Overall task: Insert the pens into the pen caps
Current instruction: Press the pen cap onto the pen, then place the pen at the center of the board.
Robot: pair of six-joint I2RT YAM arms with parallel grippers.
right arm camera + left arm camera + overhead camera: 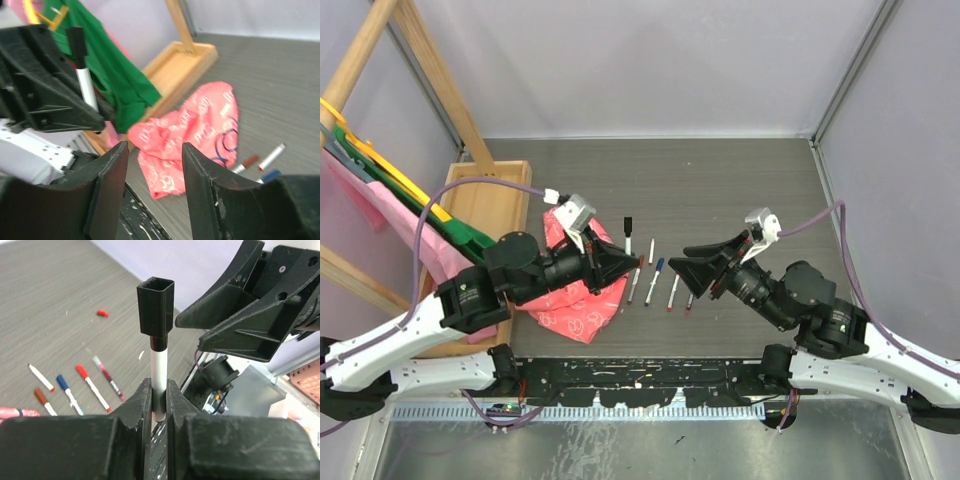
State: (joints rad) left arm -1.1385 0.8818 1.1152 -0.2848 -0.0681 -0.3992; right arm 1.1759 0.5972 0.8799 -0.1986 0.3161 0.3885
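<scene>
Bare tabletop beside the clear-capped pen is below the robot's left gripper, to its right in the top view, so the gripper will swing over and down next and release the pen with the black cap.
My left gripper (pixel 159 386) is shut on the lower end of a white-barrelled pen (pixel 159 360), which stands upright with a black square cap (pixel 155 306) on its top end. That same pen (pixel 86 85) shows in the right wrist view, at upper left. My right gripper (pixel 155 150) is open with nothing between its jaws, and hovers just right of the left gripper (pixel 625 262). Several more pens (pixel 92 387) with red, blue and brown ends lie side by side on the table. A loose red cap (pixel 102 313) lies farther back.
A pink patterned cloth (pixel 575 300) lies crumpled under the left gripper. At the left a wooden tray (pixel 490 200) and wooden frame hold green and pink cloths (pixel 115 75). Grey walls bound the table at the back and right.
</scene>
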